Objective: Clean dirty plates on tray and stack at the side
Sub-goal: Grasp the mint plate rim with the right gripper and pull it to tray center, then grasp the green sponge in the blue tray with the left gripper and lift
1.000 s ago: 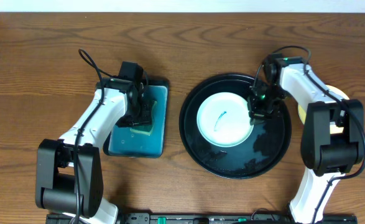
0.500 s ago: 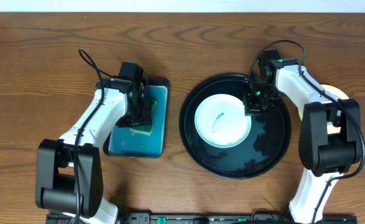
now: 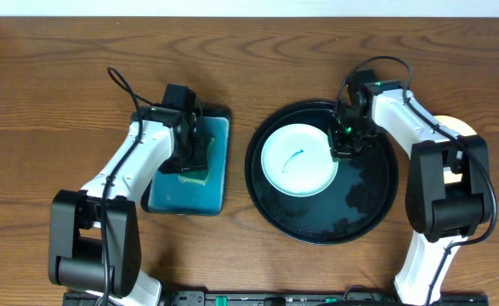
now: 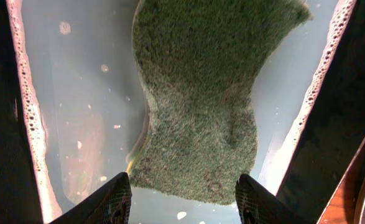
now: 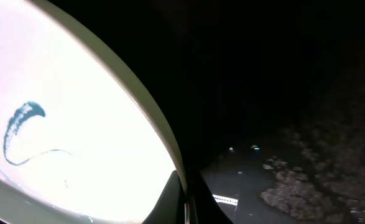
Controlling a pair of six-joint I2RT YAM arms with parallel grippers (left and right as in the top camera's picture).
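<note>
My left gripper should move outward and down over the sponge's middle (image 4: 198, 115), because the green sponge is below and runs outward from the gripper's open fingers.
A pale mint-white plate (image 3: 298, 161) with a thin teal scribble lies in the left half of the large round black tray (image 3: 360, 204). My right gripper (image 3: 344, 143) is shut on the plate's right rim. The right wrist view shows the plate (image 5: 76, 124) and its scribble, with the fingers (image 5: 183, 196) pinching the rim over the dark tray (image 5: 281, 93). My left gripper (image 3: 189, 161) hangs open over a sponge (image 3: 195, 176). In the left wrist view its fingertips (image 4: 185, 202) straddle the near end of the green sponge (image 4: 201, 106). A pale yellow plate (image 3: 465, 127) lies right of the tray, mostly hidden by my right arm.
The sponge lies in a rectangular teal tray (image 3: 171, 195) holding soapy water (image 4: 76, 93), left of the black tray. Wet patches and foam (image 5: 306, 186) sit on the black tray's floor.
My right gripper has slid the plate a little to the left and up across the black tray, still holding its rim. The left arm has not moved.
</note>
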